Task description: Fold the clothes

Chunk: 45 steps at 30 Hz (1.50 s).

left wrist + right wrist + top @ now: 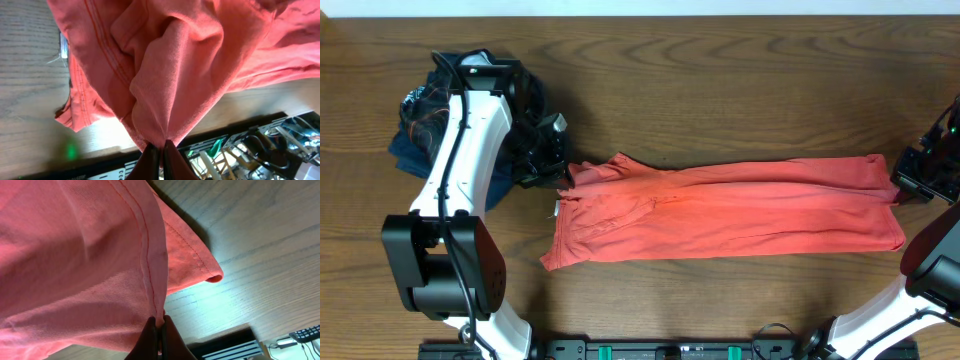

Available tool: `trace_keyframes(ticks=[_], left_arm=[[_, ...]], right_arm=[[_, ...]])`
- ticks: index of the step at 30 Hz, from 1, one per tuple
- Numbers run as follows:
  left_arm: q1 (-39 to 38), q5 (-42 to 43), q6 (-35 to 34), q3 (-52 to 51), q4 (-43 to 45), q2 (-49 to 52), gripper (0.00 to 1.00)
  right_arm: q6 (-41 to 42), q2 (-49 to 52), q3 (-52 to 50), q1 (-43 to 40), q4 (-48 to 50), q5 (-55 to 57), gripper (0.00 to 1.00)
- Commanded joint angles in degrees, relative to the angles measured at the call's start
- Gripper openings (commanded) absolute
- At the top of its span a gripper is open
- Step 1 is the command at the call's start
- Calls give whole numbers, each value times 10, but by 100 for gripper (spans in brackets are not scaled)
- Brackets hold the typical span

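Next, my left gripper brings the lifted corner back and down onto the shirt's flat lower layer (pixel 570 240) (pixel 87 106) and releases it, since that layer lies below and back from my gripper.
The coral-red T-shirt (pixel 720 210) lies stretched in a long band across the table middle, its lettering hidden. My left gripper (pixel 560 172) is shut on the shirt's upper left corner; the left wrist view shows its jaws (pixel 162 146) pinching a bunched fold of red cloth (pixel 165 75). My right gripper (pixel 898 190) is shut on the shirt's upper right corner; the right wrist view shows its jaws (pixel 160 325) clamped on a stitched hem of the red cloth (pixel 90 255). The cloth is lifted slightly at both held ends.
A dark navy garment with orange line print (pixel 425 120) lies crumpled at the back left, behind my left arm (pixel 460 150). The wooden table (pixel 720 90) extends behind and in front of the shirt. The arm bases sit at the front edge (pixel 670 350).
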Motion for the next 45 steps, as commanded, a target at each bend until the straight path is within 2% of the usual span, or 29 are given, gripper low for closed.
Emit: trace_keyframes(ticks=[1, 3, 11, 17, 25, 32, 36, 42, 45], left_arm=[[4, -47, 8, 4, 9, -12, 6], [10, -44, 8, 11, 32, -12, 6], [15, 77, 9, 13, 159, -23, 6], [17, 163, 19, 13, 191, -28, 6], [43, 161, 31, 13, 211, -94, 6], [35, 138, 31, 0, 155, -109, 6], [19, 98, 31, -36, 144, -108, 6], [12, 93, 31, -109, 140, -108, 6], [12, 57, 31, -146, 133, -108, 6]], right_arm=[[-7, -15, 9, -5, 2, 14, 1], [-7, -15, 9, -5, 4, 14, 1], [-7, -15, 6, -5, 5, 14, 1], [-7, -15, 3, -5, 10, 14, 1], [-7, -15, 3, -5, 19, 14, 1], [-7, -15, 3, -5, 19, 14, 1], [-7, -15, 3, -5, 17, 14, 1], [-7, -15, 3, -5, 5, 31, 1], [-7, -15, 3, -7, 4, 32, 1]])
